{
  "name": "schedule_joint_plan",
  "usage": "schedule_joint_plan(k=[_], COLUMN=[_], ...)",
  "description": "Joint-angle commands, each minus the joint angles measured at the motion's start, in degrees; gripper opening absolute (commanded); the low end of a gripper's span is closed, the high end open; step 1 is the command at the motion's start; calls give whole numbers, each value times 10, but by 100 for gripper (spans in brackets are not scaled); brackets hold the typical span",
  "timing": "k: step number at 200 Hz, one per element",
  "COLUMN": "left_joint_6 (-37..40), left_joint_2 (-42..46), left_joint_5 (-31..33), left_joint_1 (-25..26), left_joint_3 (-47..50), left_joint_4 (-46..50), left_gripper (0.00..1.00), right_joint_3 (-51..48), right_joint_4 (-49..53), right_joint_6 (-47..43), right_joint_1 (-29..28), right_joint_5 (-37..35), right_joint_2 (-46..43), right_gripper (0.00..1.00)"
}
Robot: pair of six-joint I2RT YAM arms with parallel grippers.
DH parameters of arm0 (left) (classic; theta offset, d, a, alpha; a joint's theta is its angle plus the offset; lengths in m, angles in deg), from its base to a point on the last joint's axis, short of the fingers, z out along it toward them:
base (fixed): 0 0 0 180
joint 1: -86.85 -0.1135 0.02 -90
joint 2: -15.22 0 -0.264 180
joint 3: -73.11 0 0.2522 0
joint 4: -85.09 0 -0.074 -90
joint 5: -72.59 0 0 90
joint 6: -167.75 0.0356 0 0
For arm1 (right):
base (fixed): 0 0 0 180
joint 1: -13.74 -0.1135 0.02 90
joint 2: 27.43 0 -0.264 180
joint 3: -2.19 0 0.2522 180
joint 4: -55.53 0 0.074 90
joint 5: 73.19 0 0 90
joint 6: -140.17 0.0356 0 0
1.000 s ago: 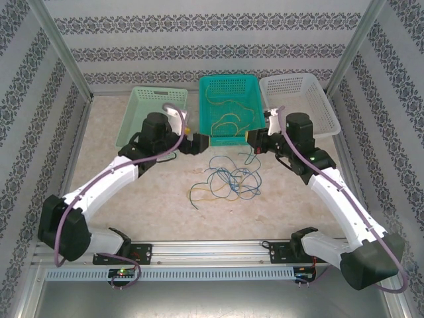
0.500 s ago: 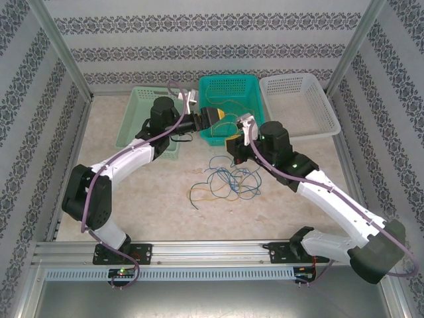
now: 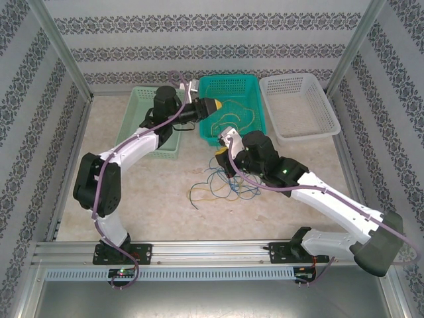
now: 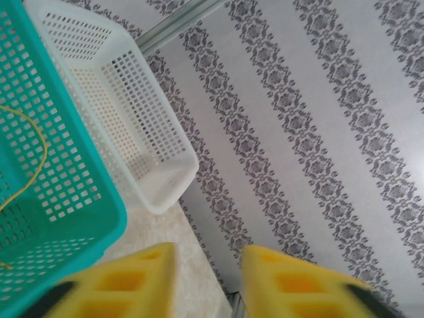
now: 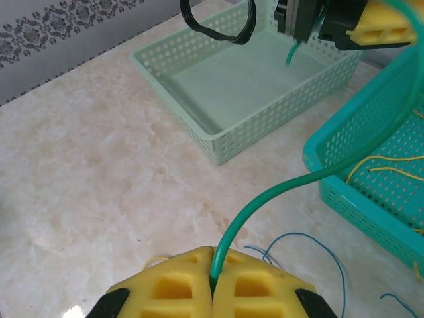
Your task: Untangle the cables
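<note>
The teal basket (image 3: 228,81) holds yellow cables, so the robot's right gripper should next swing outward from the tangle and release the green cable over the empty white basket (image 3: 297,108).
A loose tangle of blue, yellow and green cables (image 3: 226,181) lies on the table. Several yellow cables (image 3: 233,119) lie in the teal basket (image 3: 228,81). My right gripper (image 3: 220,158) hangs just above the tangle's far edge. It (image 5: 213,257) is shut on a green cable (image 5: 265,199), which arcs up and right toward the left gripper's yellow finger (image 5: 387,23); a short green end (image 5: 291,53) hangs there. My left gripper (image 3: 213,106) hovers over the teal basket's left rim. Its (image 4: 209,255) jaws stand apart with nothing seen between them.
A light green basket (image 3: 142,109) stands at the back left, with a white basket (image 3: 301,109) at the back right. In the left wrist view the teal basket (image 4: 66,199) and the white basket (image 4: 132,112) lie at the left. Patterned walls enclose the table.
The left arm has reached farther back over the teal basket and its jaws have narrowed. The right gripper has moved left and nearer, over the tangle, still shut on the green cable.
</note>
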Motion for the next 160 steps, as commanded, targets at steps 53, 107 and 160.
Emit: schedule_joint_plan(k=[53,107,160], left_joint_6=[406,394,357], left_joint_2=[39,56,91], left_joint_5=[47,96,112], left_joint_1=[-3,-5,-8], left_joint_3=[-114,-111,-57], left_joint_4=[381,418,378], left_gripper=[0,23,96], right_joint_3=[75,85,84], right_joint_4=[233,228,197], right_joint_6=[-76,-46,46], right_joint_1=[-5,-10,124], right_joint_5=[2,-111,-193], right_joint_2=[33,53,20], right_gripper=[0,0,0])
